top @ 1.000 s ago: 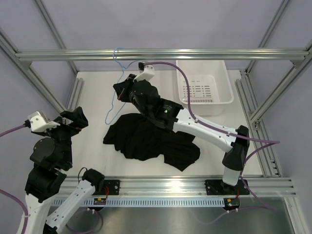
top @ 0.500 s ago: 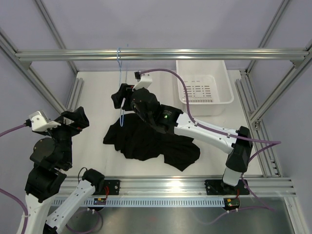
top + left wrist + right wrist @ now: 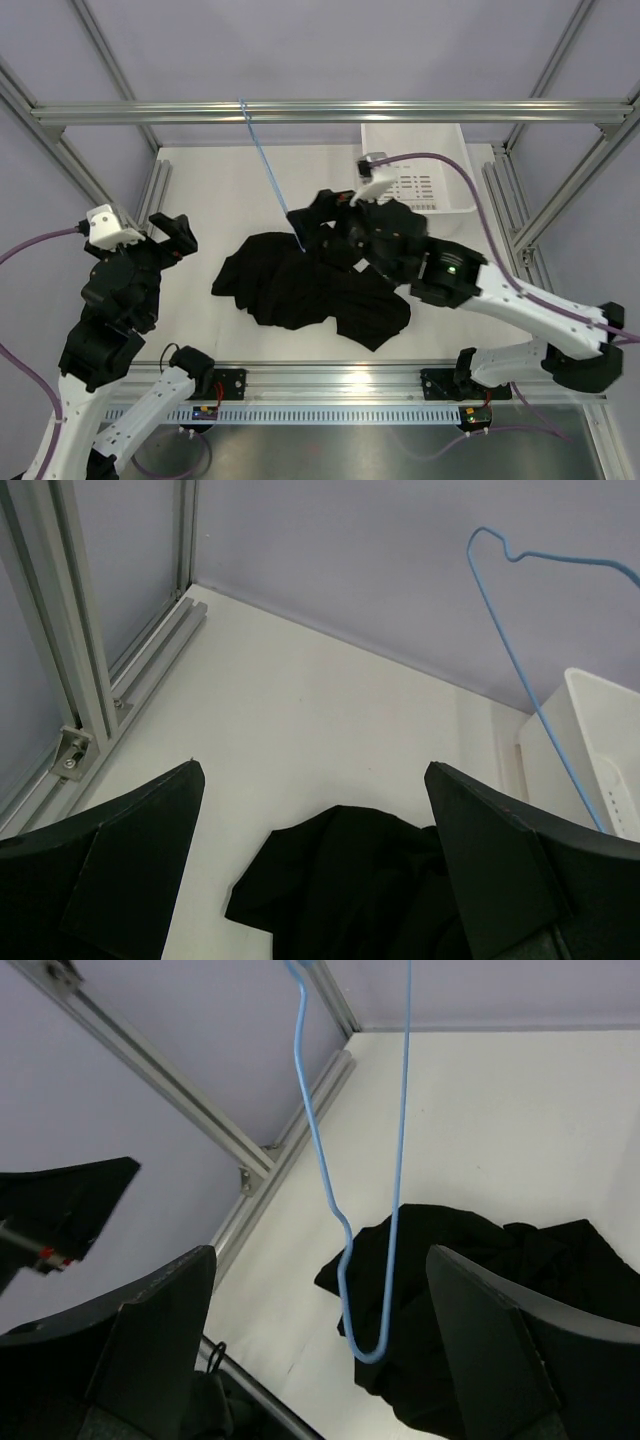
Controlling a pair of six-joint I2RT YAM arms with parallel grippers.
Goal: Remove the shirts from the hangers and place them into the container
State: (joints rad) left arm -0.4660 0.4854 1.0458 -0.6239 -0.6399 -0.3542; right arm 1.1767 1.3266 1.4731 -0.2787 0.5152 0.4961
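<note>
The right gripper tilts its fingers down next and lowers them onto the shirt's crumpled middle (image 3: 286,274), since the black shirt lies off its hanger below the gripper.
The black shirt (image 3: 300,295) lies crumpled on the white table, off its hanger; it also shows in the left wrist view (image 3: 350,880) and the right wrist view (image 3: 470,1260). The light-blue hanger (image 3: 272,180) hangs by its hook from the top rail, its lower end over the shirt. My right gripper (image 3: 312,232) is open, and the hanger (image 3: 345,1260) dangles free between its spread fingers. The white container (image 3: 462,170) stands at the back right, partly behind my right wrist. My left gripper (image 3: 172,232) is open at the left, apart from the shirt, holding nothing.
An aluminium top rail (image 3: 400,108) crosses the back, with slanted frame posts on both sides. A side rail (image 3: 90,680) runs along the table's left edge. The front rail (image 3: 330,380) carries both arm bases. The basket's corner (image 3: 590,750) shows beside the hanger (image 3: 520,670).
My right gripper has opened and let go of the hanger, which now hangs from the rail. The right arm has swung right and nearer. The left arm has shifted slightly.
</note>
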